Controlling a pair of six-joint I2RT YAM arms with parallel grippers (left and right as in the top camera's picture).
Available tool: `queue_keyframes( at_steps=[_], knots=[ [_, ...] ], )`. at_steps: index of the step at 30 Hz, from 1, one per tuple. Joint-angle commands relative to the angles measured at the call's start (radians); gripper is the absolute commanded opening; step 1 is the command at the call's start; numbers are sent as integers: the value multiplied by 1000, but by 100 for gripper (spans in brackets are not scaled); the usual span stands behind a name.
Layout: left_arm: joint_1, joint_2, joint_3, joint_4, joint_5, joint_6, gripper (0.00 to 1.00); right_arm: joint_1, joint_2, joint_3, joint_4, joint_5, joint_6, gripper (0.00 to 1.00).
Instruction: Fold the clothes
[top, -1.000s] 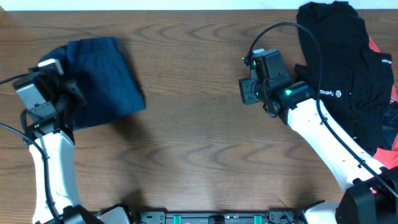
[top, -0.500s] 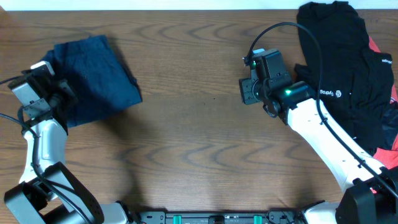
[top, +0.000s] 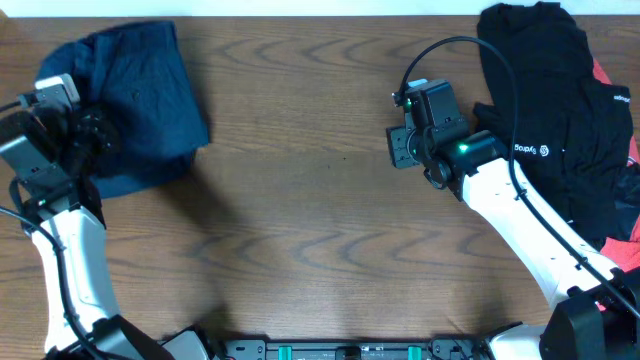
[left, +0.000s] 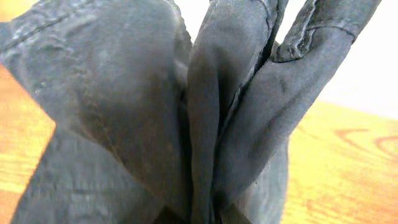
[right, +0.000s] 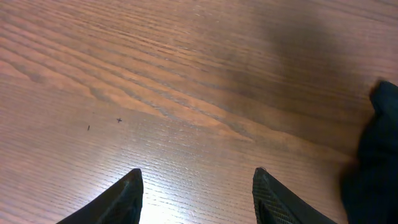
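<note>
My left gripper is above the navy garment's lower layer (top: 133, 150) (left: 71, 180) and next needs to go down toward it and let go of the garment's bunched edge there, since that edge is still raised.
A folded dark navy garment (top: 135, 100) lies at the table's far left. My left gripper (top: 92, 130) is shut on its left edge. In the left wrist view the bunched navy fabric (left: 186, 106) fills the frame and runs down between the jaws (left: 199, 214). My right gripper (top: 398, 148) is open and empty over bare wood right of the middle; its two fingertips (right: 198, 183) show over the wood grain. A pile of black clothes (top: 560, 100) lies at the far right, and its edge shows in the right wrist view (right: 376, 155).
A red item (top: 620, 80) lies under the black pile at the right edge. The wooden table (top: 300, 220) spans the view. A black rail (top: 340, 350) runs along the near edge.
My left gripper has dragged the navy garment further left and toward the far edge of the table. The right arm has not moved.
</note>
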Motion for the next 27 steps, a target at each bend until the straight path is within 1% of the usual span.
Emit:
queue_keyframes(
  at_steps=[1, 4, 8, 10, 13, 15, 16, 19, 20, 21, 22, 23, 24, 25, 26, 27],
  knots=[
    [13, -16, 45, 17, 31, -4, 6, -8, -14, 19, -4, 13, -8, 55],
    [17, -16, 45, 20, 18, -4, 6, -8, -14, 19, -5, 13, -8, 55],
    [17, -12, 45, 20, -64, 5, 6, -8, -14, 19, -5, 13, -8, 55],
    [18, -5, 44, 19, -74, 23, 6, -8, -14, 19, -5, 13, -8, 55],
    [18, 23, 44, 19, -108, 24, 6, -8, -14, 19, -5, 13, -8, 55],
    [18, 48, 44, 20, -139, 44, 6, -8, -14, 19, -5, 13, -8, 55],
    [18, 58, 44, 20, -163, 45, 6, -8, -14, 19, -5, 13, -8, 55],
    [18, 92, 44, 24, -302, 45, 7, -8, -14, 19, -5, 13, -8, 55],
    [18, 102, 44, 27, -352, 45, 21, -8, -14, 19, -5, 12, -8, 55],
    [18, 113, 44, 32, -405, 45, 46, -8, -14, 19, -5, 12, -8, 55],
    [18, 121, 44, 36, -438, 45, 54, -8, -14, 19, -5, 12, -8, 55],
    [19, 127, 44, 37, -475, 45, 55, -8, -14, 19, -6, 12, -7, 55],
    [22, 132, 44, 37, -488, 45, 65, -8, -14, 19, -7, 12, -8, 55],
    [25, 132, 44, 36, -487, 44, 85, -8, -14, 19, -7, 12, -7, 55],
    [26, 132, 44, 35, -487, 44, 98, -8, -14, 19, -7, 12, -8, 55],
    [26, 131, 44, 36, -487, 43, 98, -8, -14, 19, -7, 12, -8, 55]
  ],
)
